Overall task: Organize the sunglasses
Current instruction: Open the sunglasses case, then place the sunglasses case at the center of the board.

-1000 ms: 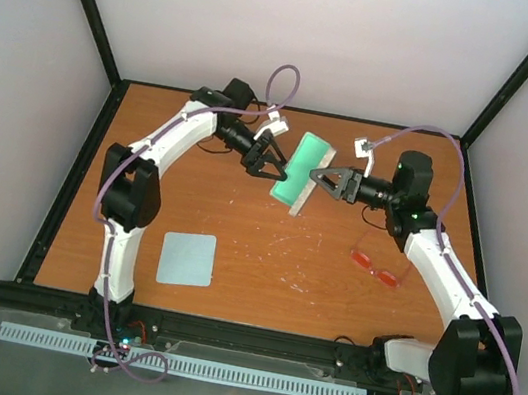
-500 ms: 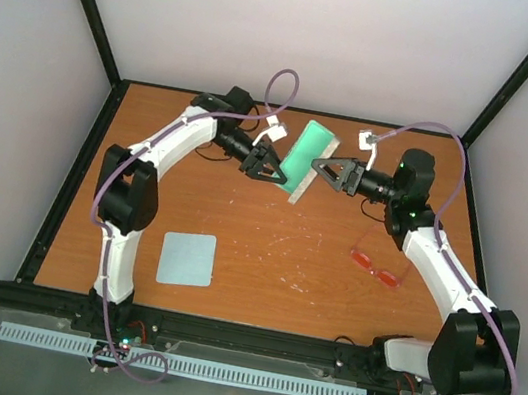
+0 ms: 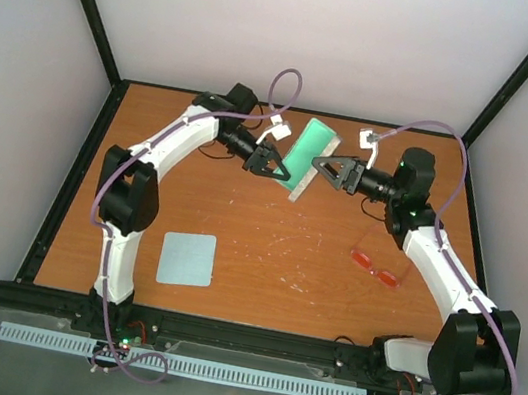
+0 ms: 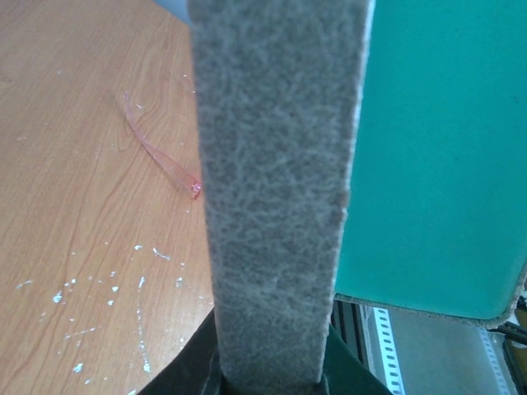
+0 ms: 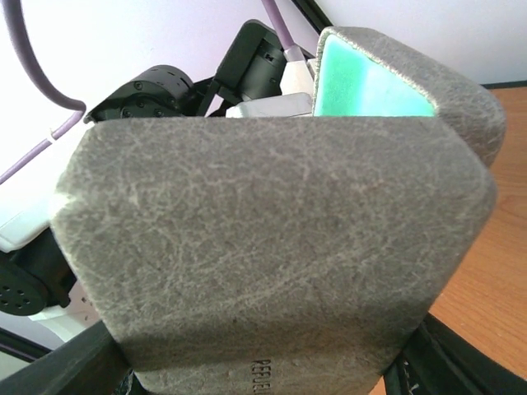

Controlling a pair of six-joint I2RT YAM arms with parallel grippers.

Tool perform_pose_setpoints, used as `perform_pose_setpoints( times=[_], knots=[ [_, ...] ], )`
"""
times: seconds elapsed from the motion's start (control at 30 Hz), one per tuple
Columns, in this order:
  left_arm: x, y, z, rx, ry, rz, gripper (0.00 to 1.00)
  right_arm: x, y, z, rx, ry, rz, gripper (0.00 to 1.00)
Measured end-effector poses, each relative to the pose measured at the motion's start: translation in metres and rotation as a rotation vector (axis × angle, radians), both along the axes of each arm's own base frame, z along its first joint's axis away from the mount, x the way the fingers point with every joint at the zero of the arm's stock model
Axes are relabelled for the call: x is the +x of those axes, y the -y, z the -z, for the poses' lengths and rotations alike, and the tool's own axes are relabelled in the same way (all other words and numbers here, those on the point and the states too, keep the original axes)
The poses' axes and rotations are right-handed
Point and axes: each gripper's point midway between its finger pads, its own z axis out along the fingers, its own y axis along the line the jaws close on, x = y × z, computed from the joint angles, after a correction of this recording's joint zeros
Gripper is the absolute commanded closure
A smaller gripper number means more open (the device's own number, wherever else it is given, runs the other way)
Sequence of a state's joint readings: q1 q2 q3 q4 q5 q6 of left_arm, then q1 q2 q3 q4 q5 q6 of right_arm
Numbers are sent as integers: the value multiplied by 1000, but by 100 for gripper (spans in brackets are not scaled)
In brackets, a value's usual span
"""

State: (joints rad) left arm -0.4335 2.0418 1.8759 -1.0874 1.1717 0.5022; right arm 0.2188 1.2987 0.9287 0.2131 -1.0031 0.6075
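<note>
The robot's left gripper will tip downward and go down to release the case on the bare wood below, since the grey case (image 3: 310, 147) hangs tilted above the table.
The grey case (image 3: 310, 147) with its teal-green lining (image 4: 436, 148) hangs open and tilted above the back of the table, held between both arms. My left gripper (image 3: 277, 167) is shut on one grey wall of the case (image 4: 280, 164), which runs up from between its fingers. From the other side my right gripper (image 3: 328, 165) is shut across the case's broad grey shell (image 5: 272, 230), which fills its wrist view. The sunglasses (image 3: 377, 267), red-orange and thin-framed, lie on the table to the right, below the right forearm. One translucent temple of the sunglasses (image 4: 160, 156) shows in the left wrist view.
A pale blue square cloth (image 3: 186, 259) lies flat on the wooden table (image 3: 264, 258) at the front left. Black frame rails edge the table, with white walls behind. The left arm's wrist (image 5: 165, 90) shows behind the case in the right wrist view.
The left gripper has closed from wide open onto the case's edge. The case has shifted a little towards the back and stands more upright. The right gripper keeps its hold.
</note>
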Motion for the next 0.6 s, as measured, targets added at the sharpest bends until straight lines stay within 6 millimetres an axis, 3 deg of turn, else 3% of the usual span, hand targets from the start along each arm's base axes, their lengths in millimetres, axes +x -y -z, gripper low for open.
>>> perform_pose_setpoints(
  times=[0.03, 0.13, 0.23, 0.3, 0.4, 0.47, 0.6],
  knots=[
    [1, 0, -1, 6, 6, -2, 99, 1, 0, 0, -4, 6, 3, 3],
    [6, -1, -5, 42, 49, -17, 100, 5, 3, 2, -33, 3, 33, 0],
    [20, -3, -18, 108, 157, -47, 100, 10, 20, 10, -105, -9, 136, 0],
    [35, -6, -26, 162, 262, -74, 100, 7, 48, 12, -160, -3, 245, 0],
    [53, -14, -28, 257, 410, -100, 100, 0, 110, 14, -277, 15, 494, 0],
    [63, -24, -18, 360, 496, -109, 100, -6, 145, 14, -365, 36, 638, 0],
    [73, -50, 31, 623, 604, -66, 100, -11, 169, 28, -480, 19, 726, 0]
  ],
)
